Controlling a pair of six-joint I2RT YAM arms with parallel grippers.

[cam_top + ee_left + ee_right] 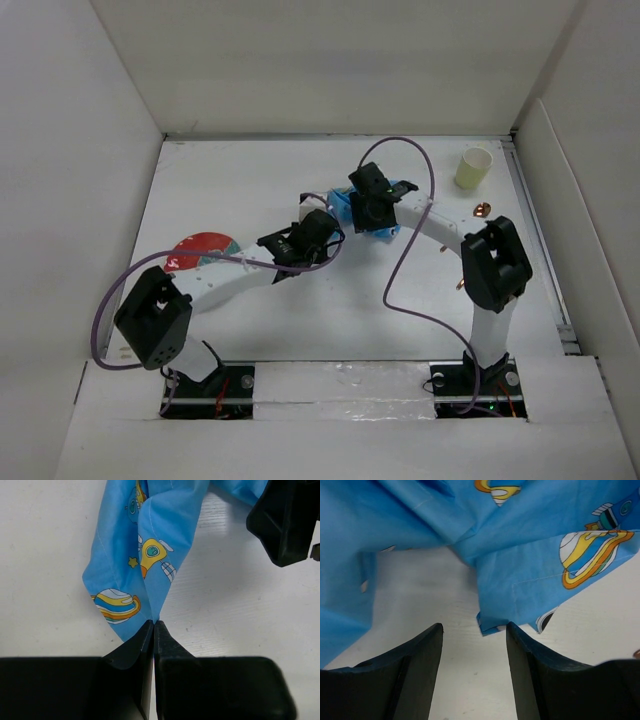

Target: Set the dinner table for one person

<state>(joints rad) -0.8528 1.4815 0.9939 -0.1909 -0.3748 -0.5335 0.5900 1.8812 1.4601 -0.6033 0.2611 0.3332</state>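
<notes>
The folded corner of the placemat already reaches in front of my right gripper's open fingers. My right gripper should edge onto that corner next and close its fingers there.
The blue cartoon-printed placemat [342,208] lies crumpled in the middle of the white dinner table [240,180]. My left gripper [330,215] is shut on one corner of it; in the left wrist view the jaws [153,624] meet on the cloth [150,555], which hangs bunched ahead of them. My right gripper [375,222] is over the other side of the cloth. In the right wrist view it [474,627] is open, and a folded corner of the placemat [545,585] lies just ahead of the right finger [520,650], not gripped.
A red plate [200,248] sits at the left, partly under my left arm. A pale yellow cup [474,168] stands at the back right. Copper-coloured cutlery [483,210] lies near the right arm. White walls ring the table. The right gripper's body [285,520] shows in the left wrist view.
</notes>
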